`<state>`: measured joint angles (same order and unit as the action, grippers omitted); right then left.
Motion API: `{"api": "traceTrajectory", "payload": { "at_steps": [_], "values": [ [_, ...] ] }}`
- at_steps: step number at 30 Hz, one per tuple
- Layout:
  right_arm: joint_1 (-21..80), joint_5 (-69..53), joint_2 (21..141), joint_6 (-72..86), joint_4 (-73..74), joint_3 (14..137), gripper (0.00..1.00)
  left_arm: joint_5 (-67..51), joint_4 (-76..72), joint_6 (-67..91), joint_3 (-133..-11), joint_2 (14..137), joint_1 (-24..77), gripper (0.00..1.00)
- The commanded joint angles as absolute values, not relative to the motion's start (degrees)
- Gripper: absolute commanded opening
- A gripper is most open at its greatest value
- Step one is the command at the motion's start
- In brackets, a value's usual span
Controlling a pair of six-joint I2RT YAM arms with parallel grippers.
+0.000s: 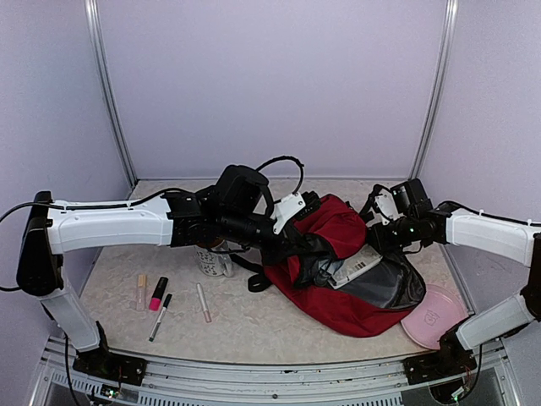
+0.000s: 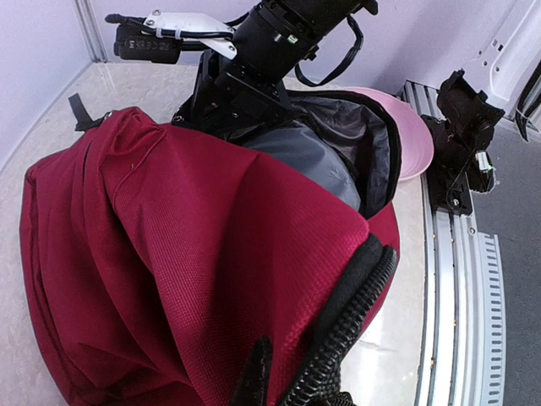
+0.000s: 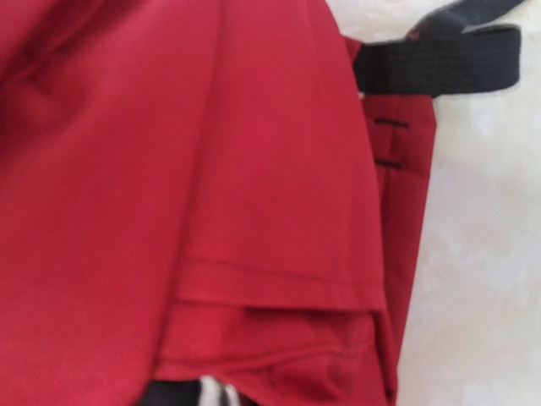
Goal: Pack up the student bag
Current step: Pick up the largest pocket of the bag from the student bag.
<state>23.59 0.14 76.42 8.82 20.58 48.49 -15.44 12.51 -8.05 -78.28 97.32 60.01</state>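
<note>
My left gripper should release the bag's black zipper edge next, close to where it holds it now, since the bag is already open and the grey lining lies uncovered.
The student bag (image 1: pixel 334 292), dark red with black zippers, lies in the middle of the table with its mouth open and grey lining showing. A white and grey flat item (image 1: pixel 355 266) sits in the mouth. My left gripper (image 1: pixel 292 243) is shut on the bag's black zipper edge (image 2: pixel 342 334), and one fingertip (image 2: pixel 254 379) shows against the red fabric. My right gripper (image 1: pixel 374 233) is at the bag's far rim and lifts it; red fabric (image 3: pixel 211 169) fills its view and hides its fingers. A black strap (image 3: pixel 439 63) crosses the top right of that view.
A patterned white cup (image 1: pixel 213 260) stands under my left arm. A beige stick (image 1: pixel 141 290), a pink marker (image 1: pixel 157 293), a dark pen (image 1: pixel 160 317) and a clear pen (image 1: pixel 204 302) lie at front left. A pink plate (image 1: pixel 435 315) lies at front right.
</note>
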Motion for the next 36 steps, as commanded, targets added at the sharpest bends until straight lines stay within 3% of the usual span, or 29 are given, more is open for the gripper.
{"api": "traceTrajectory", "payload": {
  "at_steps": [1,4,19,36],
  "values": [
    [23.12,-2.66,77.51,4.90,15.58,51.10,0.12,-16.17,14.39,-9.22,-77.53,95.09,60.42,0.00],
    [23.12,-3.09,77.29,5.62,16.44,50.86,0.00,-16.25,14.41,-9.38,-77.38,94.82,60.50,0.00],
    [23.12,-9.63,66.52,11.52,30.48,48.78,0.00,-16.03,14.74,-9.45,-77.27,96.34,60.47,0.00],
    [23.12,-10.47,66.85,17.91,38.94,53.11,0.00,-19.68,12.55,-7.35,-82.76,99.83,61.37,0.00]
  ]
}}
